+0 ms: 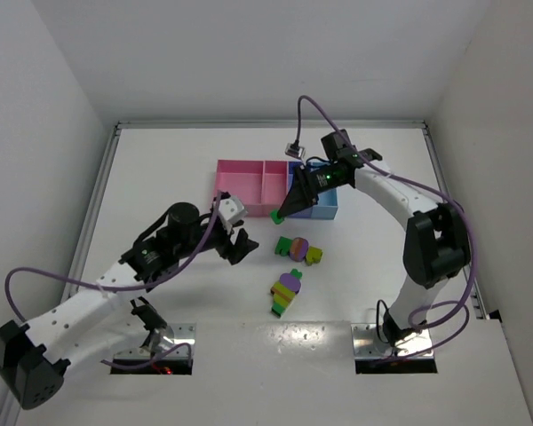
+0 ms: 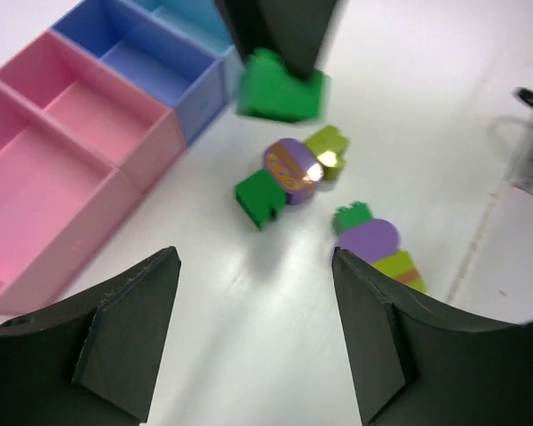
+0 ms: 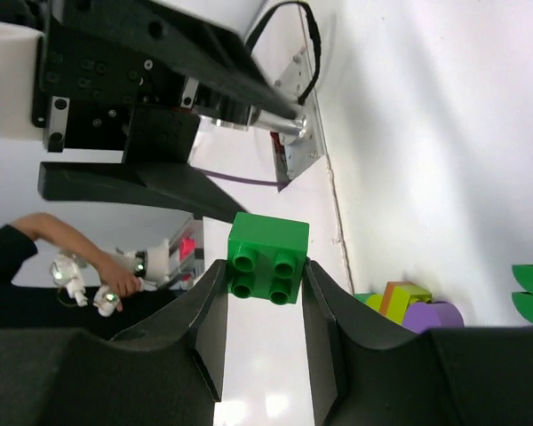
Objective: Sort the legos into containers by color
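I should swing my right gripper outward and left in the top view over the wide pink bin (image 1: 241, 185) and release the green lego, as that bin is empty.
My right gripper (image 1: 283, 209) is shut on a dark green lego (image 1: 274, 216), holding it well above the table by the front of the containers (image 1: 253, 165). In the right wrist view the studded green lego (image 3: 267, 257) is pinched between both fingers of the right gripper (image 3: 265, 269). The left wrist view shows that green lego (image 2: 281, 87) hanging beside the blue bin (image 2: 151, 53). My left gripper (image 2: 253, 328) is open and empty over bare table, short of two multicoloured lego clumps (image 2: 293, 173) (image 2: 377, 248). From above, the left gripper (image 1: 241, 246) lies left of these clumps (image 1: 298, 248) (image 1: 286, 293).
The bin row runs wide pink (image 2: 35, 195), narrow pink (image 2: 98, 106), blue, then light blue (image 2: 186, 13); what shows of the bins holds nothing. White walls enclose the table on three sides. Both arm bases (image 1: 151, 351) (image 1: 395, 346) sit at the near edge.
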`<state>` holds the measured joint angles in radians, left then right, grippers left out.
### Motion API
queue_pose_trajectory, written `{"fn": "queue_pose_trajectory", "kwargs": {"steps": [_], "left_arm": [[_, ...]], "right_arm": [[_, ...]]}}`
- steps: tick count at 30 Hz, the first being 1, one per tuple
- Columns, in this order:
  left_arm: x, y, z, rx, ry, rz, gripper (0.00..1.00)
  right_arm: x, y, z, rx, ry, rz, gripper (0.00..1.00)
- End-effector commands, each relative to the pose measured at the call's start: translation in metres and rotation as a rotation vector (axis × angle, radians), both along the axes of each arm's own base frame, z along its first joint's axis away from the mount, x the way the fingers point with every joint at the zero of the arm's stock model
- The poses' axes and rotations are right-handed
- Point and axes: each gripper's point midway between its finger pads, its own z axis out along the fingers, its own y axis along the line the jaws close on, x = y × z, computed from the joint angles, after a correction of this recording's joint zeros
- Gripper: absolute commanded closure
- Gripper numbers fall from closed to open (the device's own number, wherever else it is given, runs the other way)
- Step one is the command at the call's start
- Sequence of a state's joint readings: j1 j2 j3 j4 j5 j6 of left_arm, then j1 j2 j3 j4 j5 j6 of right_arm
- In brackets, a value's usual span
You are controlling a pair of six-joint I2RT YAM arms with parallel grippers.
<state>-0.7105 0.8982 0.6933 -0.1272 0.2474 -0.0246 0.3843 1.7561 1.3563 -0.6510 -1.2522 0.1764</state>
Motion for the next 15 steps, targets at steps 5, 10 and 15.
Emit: {"fn": "queue_pose_trajectory", "kwargs": {"steps": [5, 10, 15], "left_arm": [[-0.029, -0.001, 0.009, -0.121, 0.145, -0.124, 0.23], [-0.015, 0.007, 0.014, -0.235, 0.275, -0.099, 0.26], [0.010, 0.028, 0.004, -0.297, 0.397, -0.007, 0.28]], "right_arm": [[0.009, -0.003, 0.026, 0.139, -0.006, 0.042, 1.00], [0.005, -0.001, 0.032, 0.174, 0.009, 0.074, 1.00], [0.015, 0.000, 0.035, 0.169, -0.020, 0.051, 1.00]]}}
